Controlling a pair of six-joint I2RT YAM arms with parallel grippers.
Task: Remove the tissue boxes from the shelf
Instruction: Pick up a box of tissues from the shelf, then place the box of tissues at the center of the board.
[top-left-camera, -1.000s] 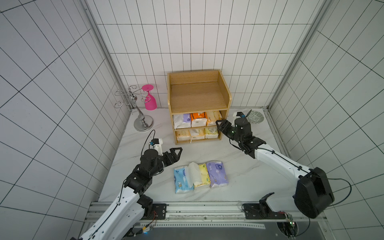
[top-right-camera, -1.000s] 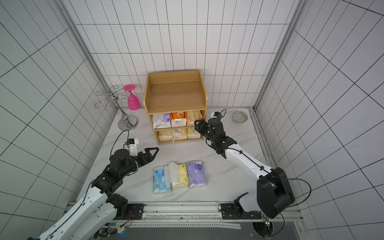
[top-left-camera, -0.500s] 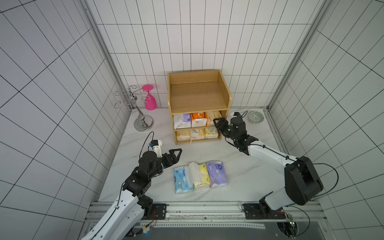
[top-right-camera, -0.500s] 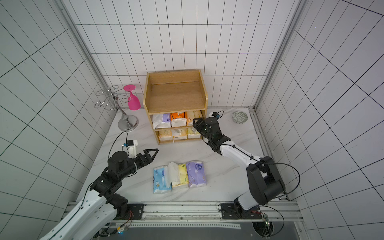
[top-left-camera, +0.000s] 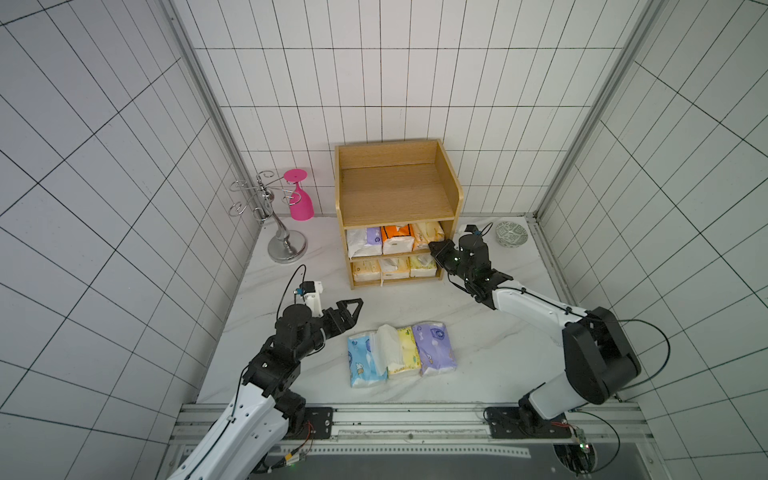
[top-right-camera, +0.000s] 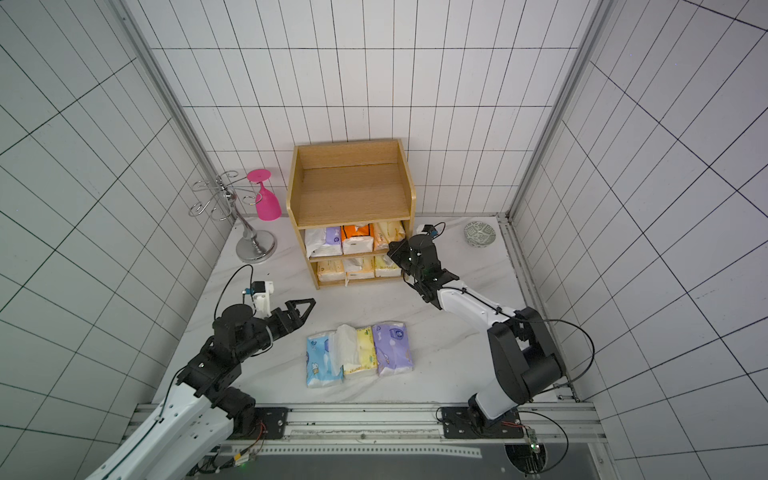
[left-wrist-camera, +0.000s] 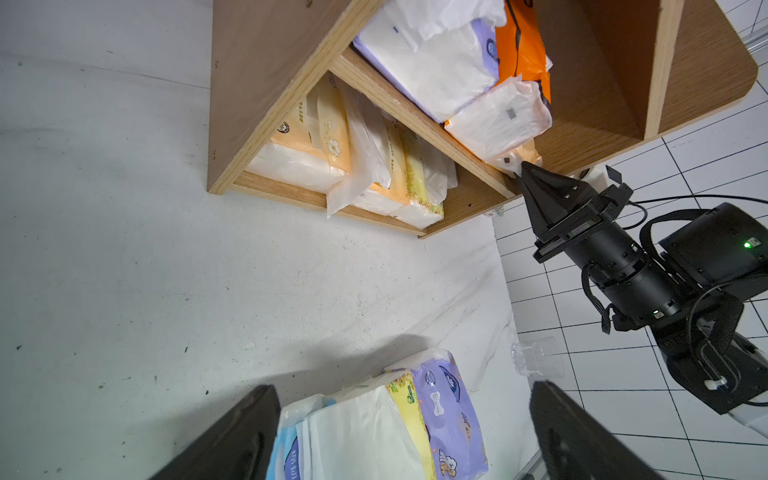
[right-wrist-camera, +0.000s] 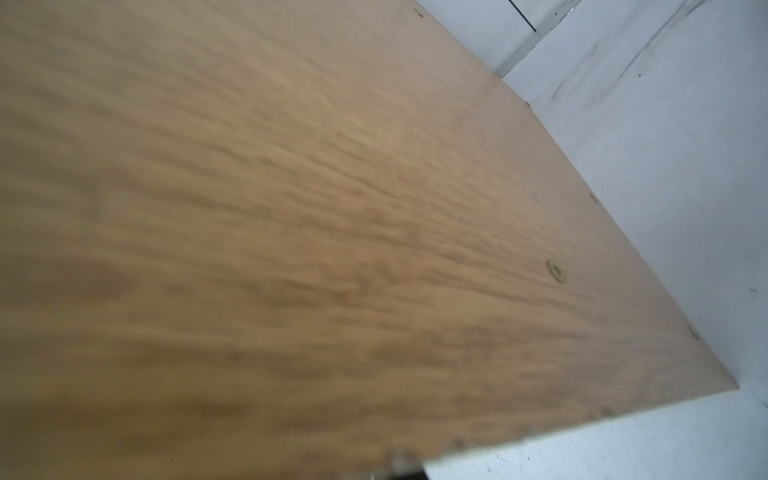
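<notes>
The spot on the tabletop (top-left-camera: 469, 329) beside the purple pack is bare. My right gripper will next pull back from the shelf (top-left-camera: 395, 187) and down to release the pale orange pack there.
The light-wood shelf (top-left-camera: 395, 187) stands at the back, its top tier bare. Its middle tier holds a purple-and-white tissue box (top-left-camera: 365, 241), an orange one (top-left-camera: 397, 239) and a pale orange one (top-left-camera: 428, 232); three more pale packs (top-left-camera: 392, 268) fill the bottom tier. My right gripper (top-left-camera: 434, 247) (left-wrist-camera: 523, 168) sits at the middle tier's right end, shut on the pale orange pack's wrapper end (left-wrist-camera: 509, 160). Blue (top-left-camera: 361, 359), yellow (top-left-camera: 405, 349) and purple (top-left-camera: 436, 347) packs lie together on the table. Left of them, my left gripper (top-left-camera: 351, 307) (left-wrist-camera: 399, 436) hovers open and holds nothing.
A silver wire cup rack (top-left-camera: 270, 216) with a pink cup (top-left-camera: 300, 197) stands left of the shelf. A small patterned bowl (top-left-camera: 511, 234) sits at the back right. The right wrist view is filled by the shelf's side panel (right-wrist-camera: 291, 208). Tiled walls enclose the table.
My right gripper has moved in to the right end of the middle tier and closed on the pale orange pack's wrapper. The left arm has barely moved.
</notes>
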